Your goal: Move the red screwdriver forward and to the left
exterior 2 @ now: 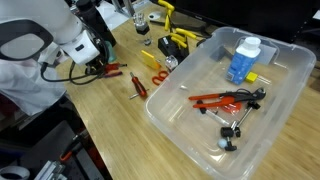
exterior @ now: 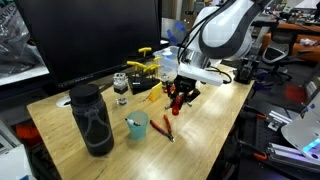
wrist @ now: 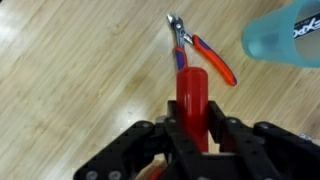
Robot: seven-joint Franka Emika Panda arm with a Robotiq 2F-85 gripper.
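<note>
The bare wood (exterior: 146,108) beside the teal cup is open, so I will move my gripper with the red handle (exterior: 177,99) outward and then down to that spot and let go of it there.
The red screwdriver (wrist: 190,92) has a plain red handle, and my gripper (wrist: 192,130) is shut on it, one finger on each side. In both exterior views the gripper (exterior: 181,90) (exterior 2: 98,66) hangs low over the wooden table (exterior: 205,120) with the red handle (exterior: 177,99) (exterior 2: 111,70) sticking out below it. I cannot tell whether the tool touches the table. Its shaft is hidden in the wrist view.
Small pliers (wrist: 200,52) (exterior: 166,128) (exterior 2: 103,75) with red and blue handles lie just ahead of the gripper. A teal cup (exterior: 137,125) (wrist: 285,35) and a black bottle (exterior: 92,120) stand nearby. Yellow tools (exterior: 145,66) lie behind. A clear bin (exterior 2: 200,130) holds tools and a blue bottle (exterior 2: 243,58).
</note>
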